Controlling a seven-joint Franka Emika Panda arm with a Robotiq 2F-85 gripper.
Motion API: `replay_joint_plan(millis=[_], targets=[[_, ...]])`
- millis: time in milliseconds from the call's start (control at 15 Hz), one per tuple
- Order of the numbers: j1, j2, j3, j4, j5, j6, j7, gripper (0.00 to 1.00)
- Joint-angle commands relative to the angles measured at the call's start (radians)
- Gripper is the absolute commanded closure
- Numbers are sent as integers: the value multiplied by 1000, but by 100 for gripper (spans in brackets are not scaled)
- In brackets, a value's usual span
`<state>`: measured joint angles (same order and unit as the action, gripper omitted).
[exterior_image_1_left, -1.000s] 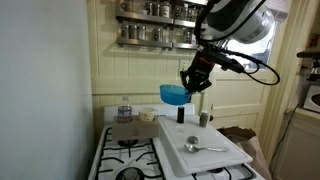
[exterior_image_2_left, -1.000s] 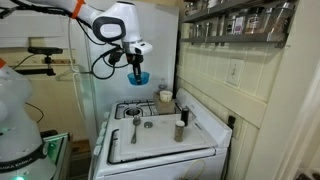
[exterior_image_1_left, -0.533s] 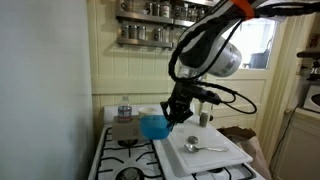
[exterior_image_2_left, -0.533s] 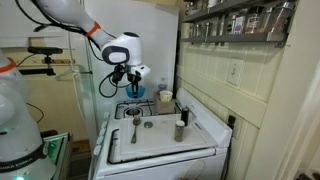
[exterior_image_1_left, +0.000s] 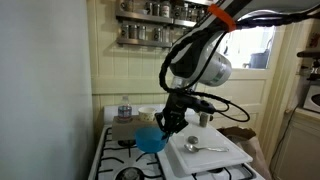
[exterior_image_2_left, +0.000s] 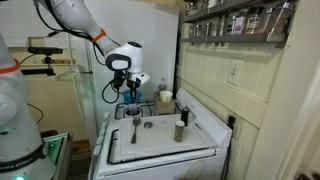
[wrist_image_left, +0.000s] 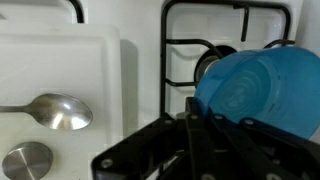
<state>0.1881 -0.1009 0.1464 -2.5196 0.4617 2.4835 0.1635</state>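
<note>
The burner grate is bare below the blue bowl (exterior_image_1_left: 149, 138), so I need to move my gripper down away from the cutting board, over the front burner (exterior_image_1_left: 131, 173), and release the bowl's rim.
My gripper (exterior_image_1_left: 165, 124) is shut on the rim of a blue bowl (exterior_image_1_left: 149, 138) and holds it low over the stove's burner grate (wrist_image_left: 215, 50). In the wrist view the bowl (wrist_image_left: 262, 90) fills the right side, above a burner. The gripper and bowl also show in an exterior view (exterior_image_2_left: 134, 93), by the stove's front left burner. A metal spoon (wrist_image_left: 50, 110) lies on the white cutting board (wrist_image_left: 60, 70) beside the burners.
A white stove (exterior_image_2_left: 150, 150) stands against a panelled wall. On the board are a spoon (exterior_image_1_left: 200, 146) and a small round metal piece (wrist_image_left: 27, 160). A dark shaker (exterior_image_2_left: 180, 129) and a cup (exterior_image_2_left: 165, 97) stand on the stove. Spice shelves (exterior_image_1_left: 155, 30) hang above.
The arm has swung down from high above the stove, carrying the blue bowl. The bowl now hangs just above a burner.
</note>
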Motion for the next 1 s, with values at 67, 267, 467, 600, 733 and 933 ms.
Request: replay_joint_plan(millis=[67, 267, 467, 600, 733, 933], targets=[[6, 92, 25, 31, -34, 74, 27, 99], [16, 146, 46, 48, -81, 111, 53, 99], [29, 203, 66, 81, -113, 109, 67, 99], [43, 235, 71, 103, -175, 142, 106, 99], [56, 259, 65, 123, -243, 162, 154, 99], [80, 301, 67, 156, -302, 168, 195, 99]])
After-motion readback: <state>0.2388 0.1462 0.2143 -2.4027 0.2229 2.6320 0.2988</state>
